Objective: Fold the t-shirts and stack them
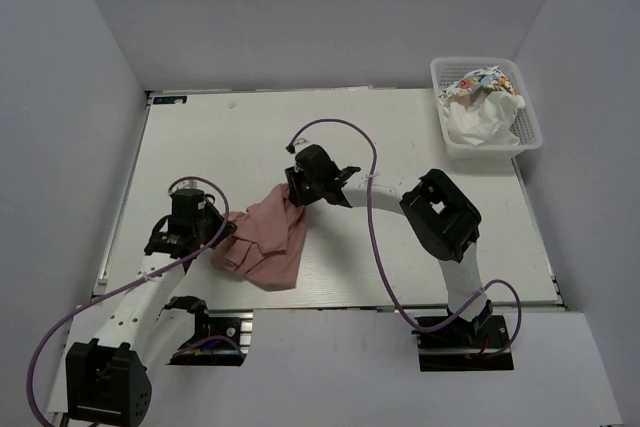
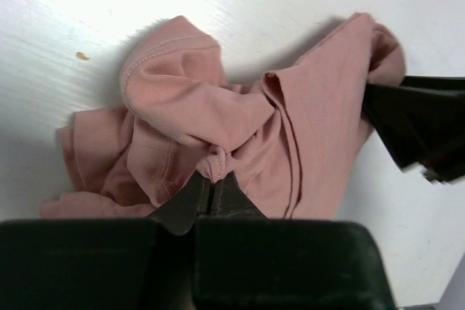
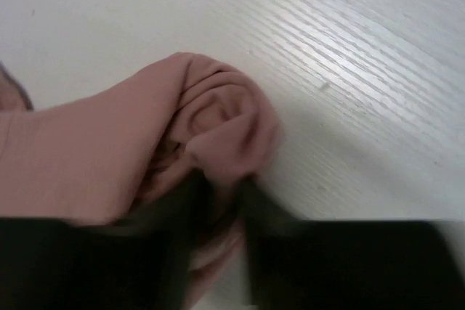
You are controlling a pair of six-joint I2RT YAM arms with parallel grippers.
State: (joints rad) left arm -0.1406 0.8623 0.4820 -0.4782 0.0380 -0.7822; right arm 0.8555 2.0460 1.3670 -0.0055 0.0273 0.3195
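I will next raise my left gripper so the crumpled t-shirt hangs open. Then I will lower the t-shirt outward and let go of it in the air above the bare far part of the table, which is outward of the gripper.
A dusty pink t-shirt (image 1: 268, 242) lies crumpled near the table's front, between my two grippers. My left gripper (image 1: 226, 234) is at its left edge, shut on a pinch of the pink cloth (image 2: 215, 168). My right gripper (image 1: 296, 190) is at its top right corner, closing on a bunched fold of the pink t-shirt (image 3: 218, 136). The other gripper shows as a dark shape at the right of the left wrist view (image 2: 421, 132). White t-shirts, one with a multicoloured print (image 1: 478, 82), lie heaped in the basket.
A white plastic lattice basket (image 1: 530, 132) stands at the table's back right corner. The white table (image 1: 250, 137) ends in grey walls at left, right and back. Purple cables loop over both arms.
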